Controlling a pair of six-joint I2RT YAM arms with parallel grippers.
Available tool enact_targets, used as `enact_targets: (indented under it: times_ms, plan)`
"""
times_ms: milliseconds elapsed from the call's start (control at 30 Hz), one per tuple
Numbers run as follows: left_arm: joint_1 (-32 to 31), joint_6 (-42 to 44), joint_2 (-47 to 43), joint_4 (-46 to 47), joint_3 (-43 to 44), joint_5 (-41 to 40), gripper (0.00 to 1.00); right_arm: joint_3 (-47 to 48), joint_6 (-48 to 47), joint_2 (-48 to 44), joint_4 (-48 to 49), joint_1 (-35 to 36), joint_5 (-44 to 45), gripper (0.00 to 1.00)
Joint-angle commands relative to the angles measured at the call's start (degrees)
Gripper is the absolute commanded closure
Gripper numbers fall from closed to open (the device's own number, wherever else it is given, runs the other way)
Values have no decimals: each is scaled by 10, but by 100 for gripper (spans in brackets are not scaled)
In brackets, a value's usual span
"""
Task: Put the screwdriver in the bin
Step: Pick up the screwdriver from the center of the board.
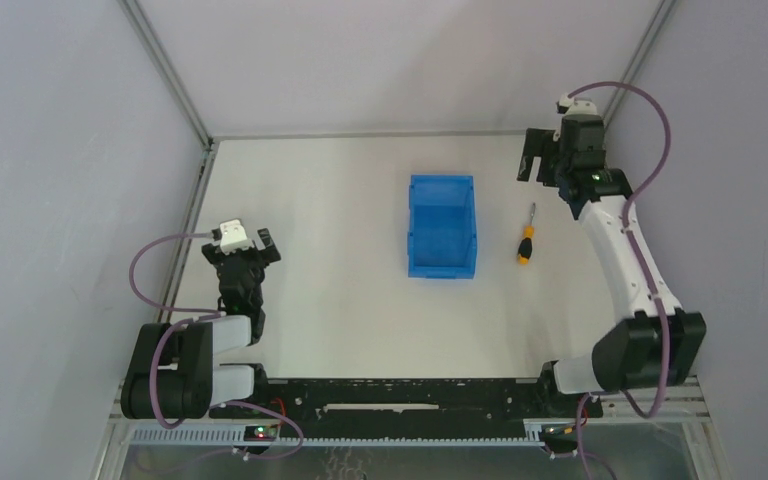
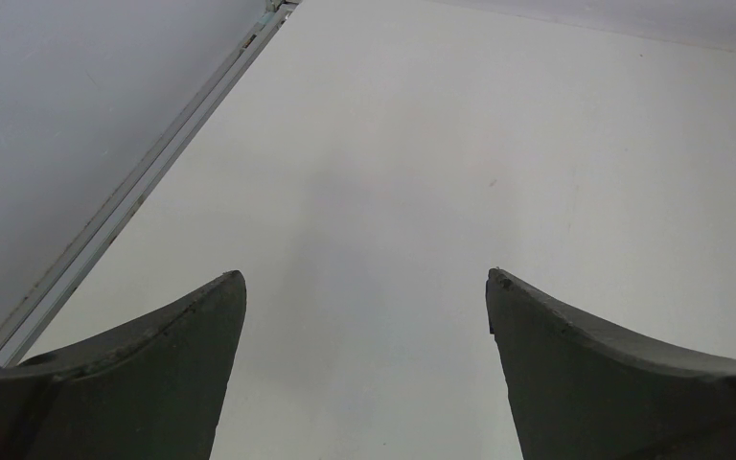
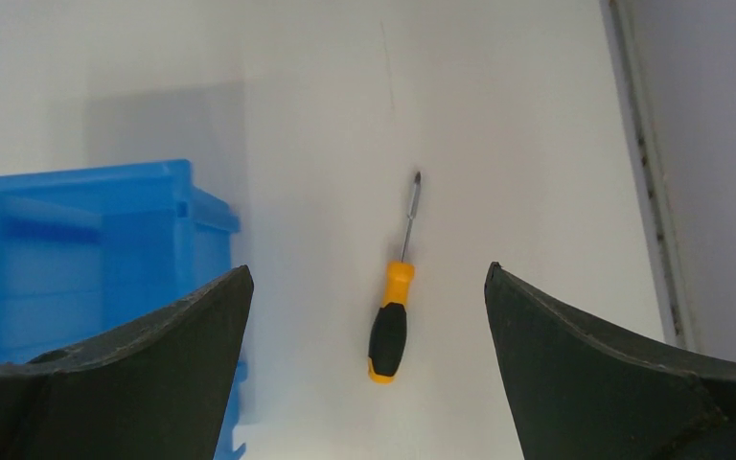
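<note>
My right gripper moves down next and closes around the screwdriver handle's orange neck [image 1: 529, 231] [image 3: 398, 283], which is far below and framed by its open fingers.
The screwdriver [image 1: 527, 240], with an orange-and-black handle and a thin silver shaft, lies flat on the white table just right of the blue bin [image 1: 441, 226]. The bin stands empty at the table's middle. My right gripper [image 1: 537, 160] is open and empty, high above the table behind the screwdriver. In the right wrist view the screwdriver [image 3: 390, 322] lies between the open fingers, far below, with the bin [image 3: 86, 259] at the left. My left gripper [image 1: 257, 248] is open and empty over bare table at the left; its fingers [image 2: 153, 374] frame only the tabletop.
A metal frame rail [image 1: 192, 215] runs along the table's left edge and also shows in the left wrist view [image 2: 144, 187]. Grey enclosure walls stand on the left, back and right. A rail runs along the right edge in the right wrist view [image 3: 647, 182].
</note>
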Motion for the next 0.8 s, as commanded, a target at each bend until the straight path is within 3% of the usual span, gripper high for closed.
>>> enact_targets:
  times_ms: [0,467,767]
  plan:
    - [-3,14,-5,18,20,-7,0,-14,27,60,25,-24,-12,0]
    - [-3,14,-5,18,20,-7,0,-40,46,230,31,-56,-34,2]
    - [-3,14,-5,18,20,-7,0,-79,58,278,40,-68,-67,10]
